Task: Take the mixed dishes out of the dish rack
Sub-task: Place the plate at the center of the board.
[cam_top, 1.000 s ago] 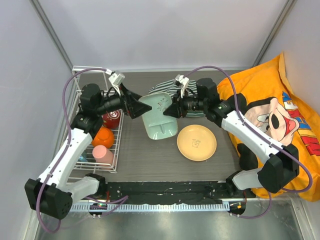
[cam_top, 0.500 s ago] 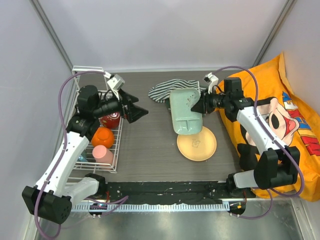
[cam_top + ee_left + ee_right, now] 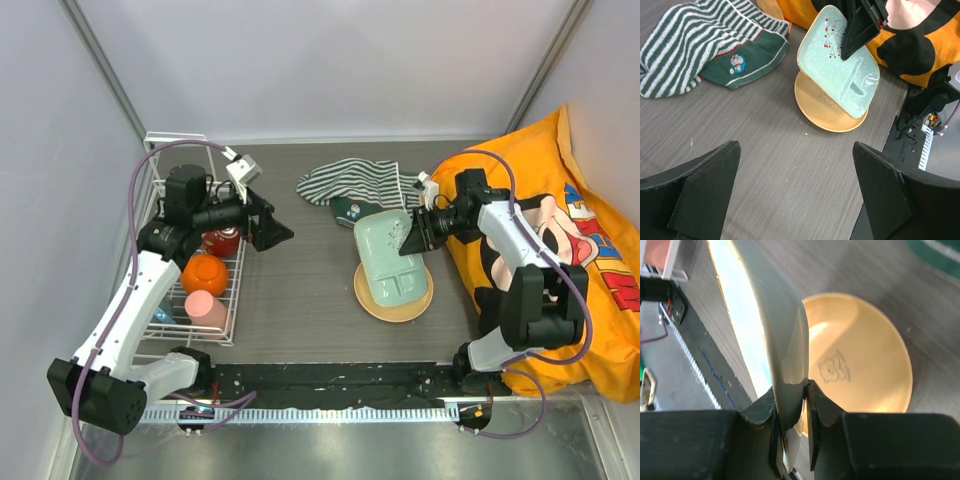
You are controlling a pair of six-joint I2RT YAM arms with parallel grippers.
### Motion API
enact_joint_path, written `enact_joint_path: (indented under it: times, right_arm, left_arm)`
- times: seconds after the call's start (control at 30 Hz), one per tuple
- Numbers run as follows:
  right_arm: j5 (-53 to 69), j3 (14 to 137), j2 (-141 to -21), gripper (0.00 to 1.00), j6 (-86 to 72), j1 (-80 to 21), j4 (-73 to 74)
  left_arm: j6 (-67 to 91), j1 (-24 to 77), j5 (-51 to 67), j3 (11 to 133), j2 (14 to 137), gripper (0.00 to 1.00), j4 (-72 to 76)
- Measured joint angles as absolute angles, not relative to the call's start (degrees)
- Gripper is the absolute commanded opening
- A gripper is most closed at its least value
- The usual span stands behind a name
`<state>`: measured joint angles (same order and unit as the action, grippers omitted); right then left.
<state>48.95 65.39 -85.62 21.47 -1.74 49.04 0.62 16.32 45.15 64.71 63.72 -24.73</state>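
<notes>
The tan round plate [image 3: 374, 301] [image 3: 860, 370] lies empty below the tilted tray, so next my right gripper needs to lower the tray onto the plate and release the tray's edge.
My right gripper [image 3: 412, 236] is shut on the far edge of the pale green divided tray [image 3: 390, 260], holding it tilted just above the tan round plate [image 3: 374, 301]; the right wrist view shows the tray [image 3: 775, 340] edge-on between my fingers over the plate [image 3: 860, 370]. My left gripper [image 3: 272, 225] is open and empty over the table, beside the white wire dish rack [image 3: 234, 300]. The rack holds the orange-yellow mug [image 3: 204, 274], the pink cup [image 3: 205, 310] and the dark red bowl [image 3: 223, 240]. The left wrist view shows the tray [image 3: 837, 62] over the plate [image 3: 820, 107].
A striped green-white cloth [image 3: 350, 185] lies at the back of the table, also in the left wrist view [image 3: 705, 50]. An orange cartoon cushion [image 3: 560, 250] fills the right side. A black rail [image 3: 330, 378] runs along the near edge.
My right gripper has carried the tray from mid-table to the right and lowered it over the tan plate. My left gripper stayed open beside the rack and moved only a little.
</notes>
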Motion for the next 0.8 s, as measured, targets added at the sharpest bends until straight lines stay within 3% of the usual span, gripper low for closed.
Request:
enact_joint_path:
  times: [0.8]
  right_arm:
    - [53.1, 71.4, -108.5, 0.01, 46.8, 1.6, 68.4]
  left_arm:
    - [-2.0, 16.3, 45.6, 64.7, 64.7, 1.00, -27.1]
